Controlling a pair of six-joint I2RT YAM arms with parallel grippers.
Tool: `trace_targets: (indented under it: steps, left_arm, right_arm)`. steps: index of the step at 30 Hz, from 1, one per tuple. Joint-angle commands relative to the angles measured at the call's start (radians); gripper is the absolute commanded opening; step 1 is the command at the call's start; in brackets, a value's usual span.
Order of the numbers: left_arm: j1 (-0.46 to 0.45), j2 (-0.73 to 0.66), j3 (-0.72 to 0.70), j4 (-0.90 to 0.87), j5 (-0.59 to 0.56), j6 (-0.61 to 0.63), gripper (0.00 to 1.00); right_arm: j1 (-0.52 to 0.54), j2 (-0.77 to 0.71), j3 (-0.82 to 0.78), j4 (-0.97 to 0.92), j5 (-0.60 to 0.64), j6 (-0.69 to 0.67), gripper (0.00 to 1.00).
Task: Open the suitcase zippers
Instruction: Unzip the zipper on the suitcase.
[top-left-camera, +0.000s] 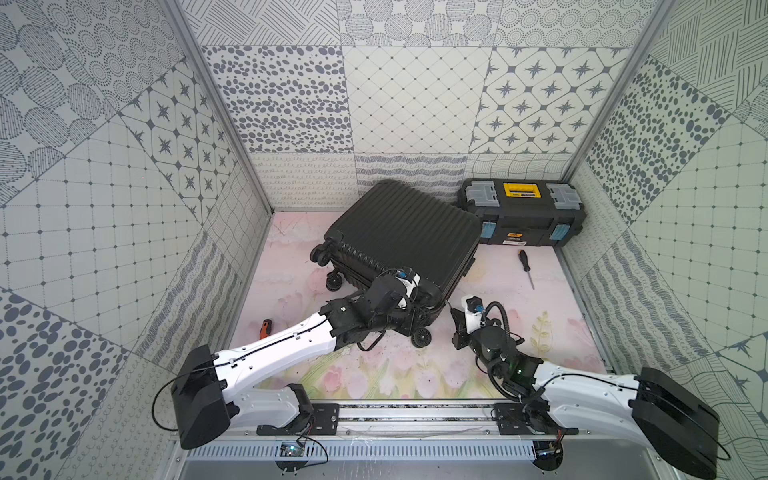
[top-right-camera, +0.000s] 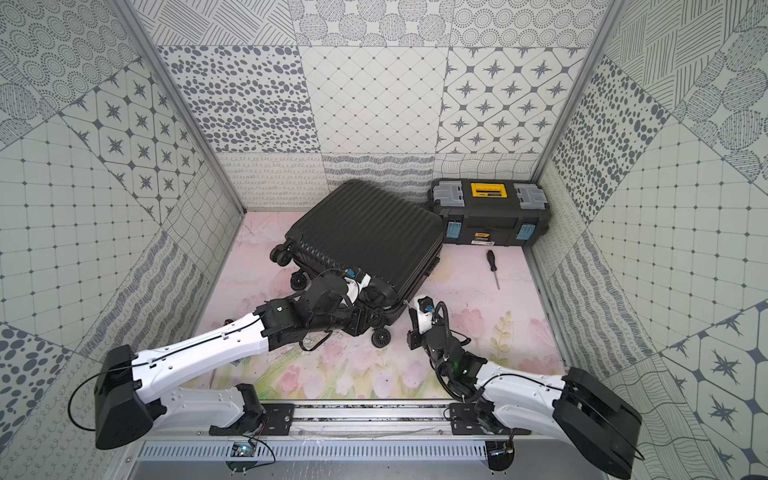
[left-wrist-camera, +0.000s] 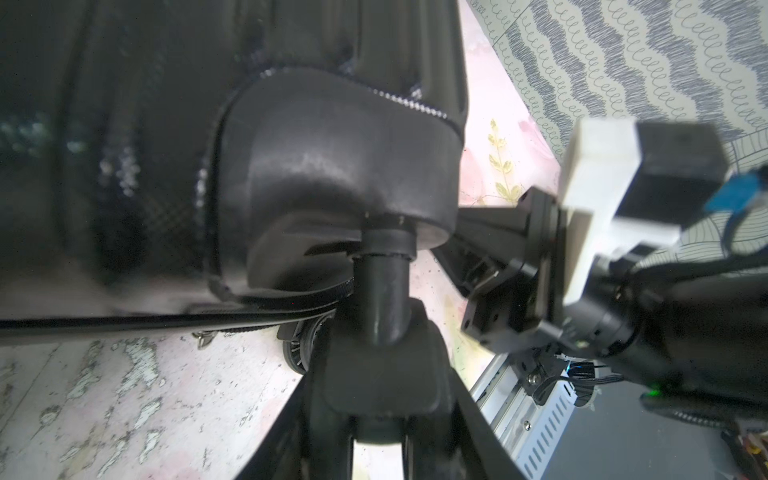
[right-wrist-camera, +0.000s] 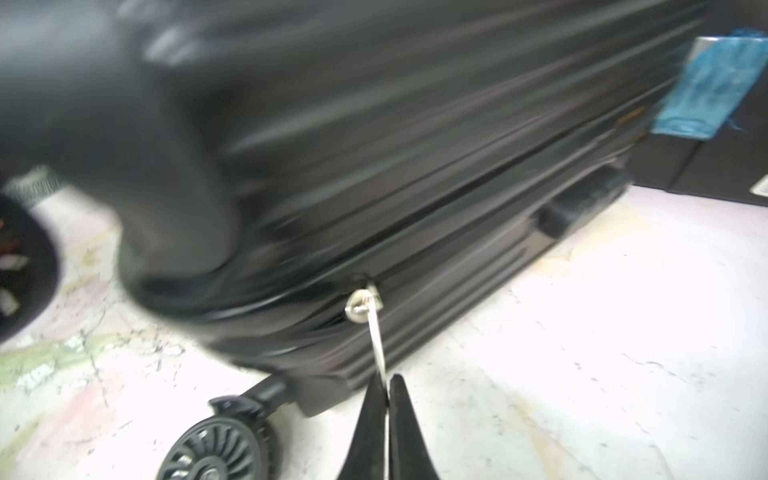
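I will next pull the zipper pull in my right gripper outward along the suitcase's side seam toward the black block (right-wrist-camera: 584, 200) and let it go, because the zipper slider (right-wrist-camera: 359, 305) is near the caster.
The black ribbed suitcase (top-left-camera: 407, 232) (top-right-camera: 370, 232) lies flat near the back of the floor, wheels toward the left. My left gripper (left-wrist-camera: 380, 374) (top-left-camera: 411, 322) is at its near corner. Its black fingers (left-wrist-camera: 307, 399) are shut on either side of a caster bracket (left-wrist-camera: 382, 386), under the corner cap (left-wrist-camera: 332, 166). The zipper runs (left-wrist-camera: 411, 104) along the side seam. My right gripper (right-wrist-camera: 386, 380) (top-left-camera: 451, 307) is shut on the silver zipper pull (right-wrist-camera: 374, 332). The pull hangs from the slider (right-wrist-camera: 359, 305) on the side seam (right-wrist-camera: 478, 199). The view there is motion-blurred.
A black toolbox (top-left-camera: 521, 212) with a yellow handle stands at the back right, touching the suitcase corner. A black screwdriver (top-left-camera: 525, 268) lies on the floor right of the suitcase. An orange-handled tool (top-left-camera: 265, 327) lies by the left arm. A suitcase caster wheel (right-wrist-camera: 216, 453) is near my right fingers.
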Motion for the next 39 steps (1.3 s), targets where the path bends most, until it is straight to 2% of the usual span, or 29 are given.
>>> trace_targets:
  steps: [1,6,10,15,17,18,20,21,22,24,26,29,32,36,39]
  left_arm:
    - [-0.02,-0.074,-0.026,-0.069,-0.058,0.02,0.17]
    - [-0.066,-0.139,-0.03,-0.159,-0.05,0.012,0.17]
    - [-0.097,-0.226,-0.054,-0.236,-0.043,-0.003,0.17]
    - [-0.109,-0.352,-0.102,-0.362,-0.022,-0.043,0.19]
    - [-0.109,-0.419,-0.12,-0.412,-0.035,-0.06,0.22]
    - [-0.108,-0.452,-0.129,-0.433,-0.048,-0.072,0.26]
    - [-0.108,-0.5,-0.135,-0.463,-0.07,-0.086,0.28]
    - [-0.109,-0.513,-0.134,-0.47,-0.071,-0.087,0.28]
    - [-0.108,-0.516,-0.13,-0.475,-0.072,-0.089,0.27]
    - [-0.108,-0.509,-0.127,-0.472,-0.066,-0.094,0.26]
    - [-0.109,-0.5,-0.125,-0.46,-0.058,-0.092,0.25]
    - [-0.108,-0.491,-0.124,-0.448,-0.062,-0.083,0.24]
    - [-0.109,-0.483,-0.103,-0.47,-0.069,-0.07,0.24]
    - [-0.108,-0.514,-0.095,-0.499,-0.076,-0.069,0.24]
    - [-0.108,-0.546,-0.104,-0.517,-0.08,-0.072,0.24]
  right_arm:
    - [-0.113,-0.066,0.042,-0.076,-0.074,0.025,0.0]
    - [-0.28,0.024,0.13,-0.106,-0.222,0.013,0.0]
    - [-0.372,0.147,0.207,-0.069,-0.263,0.017,0.0]
    - [-0.442,0.252,0.278,-0.003,-0.228,0.013,0.0]
    - [-0.475,0.273,0.298,0.006,-0.221,0.024,0.0]
    - [-0.493,0.277,0.306,0.008,-0.244,0.036,0.0]
    - [-0.503,0.264,0.309,0.008,-0.306,0.028,0.01]
    - [-0.504,0.25,0.296,0.024,-0.368,0.026,0.07]
    - [-0.497,0.232,0.267,0.059,-0.432,0.028,0.15]
    - [-0.451,0.17,0.2,0.107,-0.48,0.01,0.26]
    - [-0.365,0.083,0.139,0.088,-0.487,-0.053,0.3]
    - [-0.208,-0.061,0.082,-0.026,-0.455,-0.145,0.33]
    - [-0.106,-0.206,0.031,-0.131,-0.419,-0.149,0.34]
    - [-0.066,-0.352,-0.025,-0.213,-0.437,-0.14,0.34]
    - [-0.053,-0.362,-0.058,-0.162,-0.468,-0.148,0.38]
